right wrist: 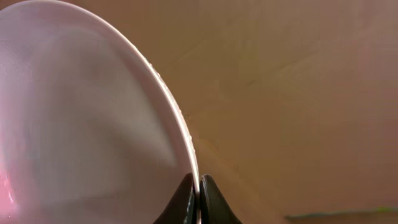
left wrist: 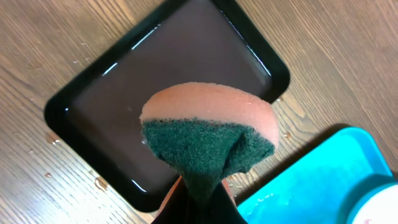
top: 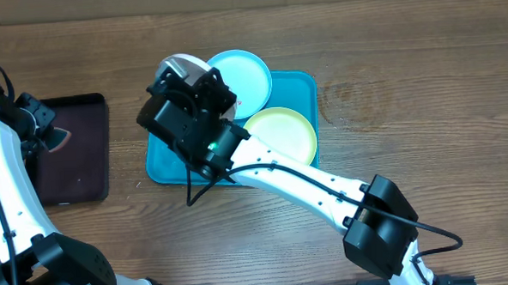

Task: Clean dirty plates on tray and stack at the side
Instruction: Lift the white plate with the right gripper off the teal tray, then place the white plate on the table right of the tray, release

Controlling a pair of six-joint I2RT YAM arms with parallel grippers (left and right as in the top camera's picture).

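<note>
The open wood beside the turquoise tray is below the right gripper and to its right in the overhead view, so the gripper should swing across, lower the plate flat and let go.
The turquoise tray (top: 301, 84) holds the light blue plate (top: 247, 74) at its far side and the yellow-green plate (top: 288, 132) at its right. My right gripper (right wrist: 198, 186) is shut on the rim of the white plate (right wrist: 74, 124), held tilted above the tray's left part; in the overhead view only a sliver of the white plate (top: 182, 62) shows behind the arm. My left gripper (left wrist: 199, 202) is shut on a sponge (left wrist: 211, 134), orange with a green scrub face, held above the dark tray (left wrist: 155, 81) at the left.
The dark maroon-black tray (top: 74, 150) lies on the wooden table left of the turquoise tray, wet, with water drops on the wood round it. A corner of the turquoise tray (left wrist: 317, 186) shows in the left wrist view.
</note>
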